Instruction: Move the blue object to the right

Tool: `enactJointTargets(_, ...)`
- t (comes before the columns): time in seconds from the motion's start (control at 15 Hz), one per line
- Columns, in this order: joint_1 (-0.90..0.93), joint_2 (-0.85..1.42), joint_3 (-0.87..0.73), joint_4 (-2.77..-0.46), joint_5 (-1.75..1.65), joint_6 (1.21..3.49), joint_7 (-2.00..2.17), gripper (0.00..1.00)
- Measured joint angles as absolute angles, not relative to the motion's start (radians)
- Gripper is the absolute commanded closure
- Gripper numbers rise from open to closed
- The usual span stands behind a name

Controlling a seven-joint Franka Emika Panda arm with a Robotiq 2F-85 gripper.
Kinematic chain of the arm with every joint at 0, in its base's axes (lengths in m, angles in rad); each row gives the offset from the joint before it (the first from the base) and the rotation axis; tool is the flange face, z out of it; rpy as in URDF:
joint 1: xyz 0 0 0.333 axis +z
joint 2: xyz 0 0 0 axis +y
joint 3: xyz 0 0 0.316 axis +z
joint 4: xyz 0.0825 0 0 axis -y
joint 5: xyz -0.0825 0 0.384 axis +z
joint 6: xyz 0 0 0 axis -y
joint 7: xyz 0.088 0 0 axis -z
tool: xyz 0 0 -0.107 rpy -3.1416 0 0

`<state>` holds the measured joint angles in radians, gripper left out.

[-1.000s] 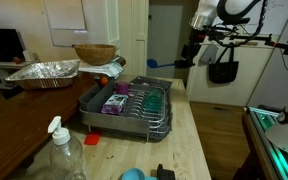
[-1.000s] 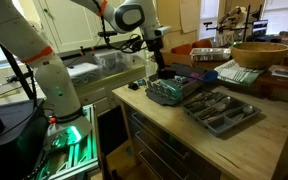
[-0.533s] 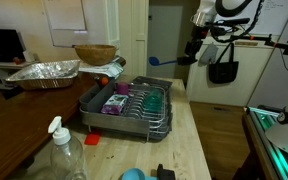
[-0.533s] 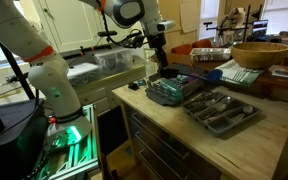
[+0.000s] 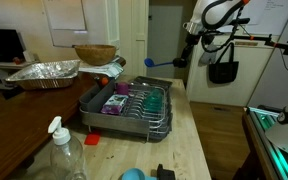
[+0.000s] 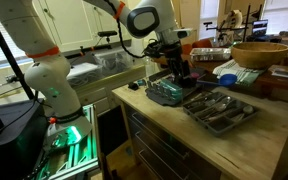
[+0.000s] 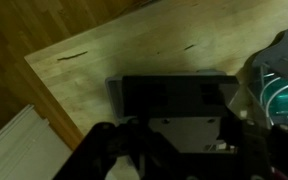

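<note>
The blue object is still high above the counter. My gripper should next move down and outward to the utensil tray beside the dish rack to release it.
In an exterior view, my gripper (image 5: 182, 58) hangs high above the far end of the wooden counter (image 5: 189, 140). It is shut on the blue object (image 5: 153, 63), a small bright blue rounded piece on a thin handle that sticks out sideways from the fingers. In an exterior view the gripper (image 6: 180, 70) is just above the far end of the dish rack (image 6: 169, 92), and the blue object is clear there. The wrist view is dark and blurred. It shows the gripper body, its dark, shut fingers (image 7: 174, 95) above the counter, and a teal shape (image 7: 279, 80).
The dish rack (image 5: 134, 105) holds purple and green items. A light blue dome (image 5: 132, 174), a black piece (image 5: 164, 172), a pump bottle (image 5: 64, 150) and a red thing (image 5: 92, 141) are at the near end. A utensil tray (image 6: 220, 110), wooden bowl (image 6: 259, 53) and foil tray (image 5: 44, 72) stand nearby.
The wrist has turned and the gripper has swung over the rack's end. The blue object stays in its grasp, at about the same height.
</note>
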<state>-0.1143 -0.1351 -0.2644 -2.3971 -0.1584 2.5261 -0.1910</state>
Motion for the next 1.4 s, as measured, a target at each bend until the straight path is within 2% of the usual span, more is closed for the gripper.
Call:
enactJointTargets(0.07, -0.12, -0.091, -0.258, -2.374, -0.158, 2.555, -0.178, 0.59)
enactJointTargets(0.13, -0.123, -0.047, -0.25, -2.349, -0.158, 2.572, -0.161, 0.34)
enactJointTargets(0.33, -0.126, 0.06, -0.229, -2.279, -0.158, 2.573, -0.093, 0.34)
enactJointTargets(0.4, -0.126, 0.077, -0.227, -2.266, -0.158, 2.573, -0.085, 0.59)
enactJointTargets(0.73, -0.128, 0.11, -0.212, -2.254, -0.161, 2.569, -0.115, 0.59)
enactJointTargets(1.2, -0.13, 0.313, -0.156, -2.123, -0.157, 2.573, -0.189, 0.59)
enactJointTargets(1.27, -0.129, 0.333, -0.152, -2.103, -0.157, 2.573, -0.189, 0.09)
enactJointTargets(1.33, -0.129, 0.35, -0.149, -2.084, -0.157, 2.573, -0.189, 0.09)
enactJointTargets(1.4, -0.129, 0.367, -0.146, -2.066, -0.157, 2.572, -0.188, 0.02)
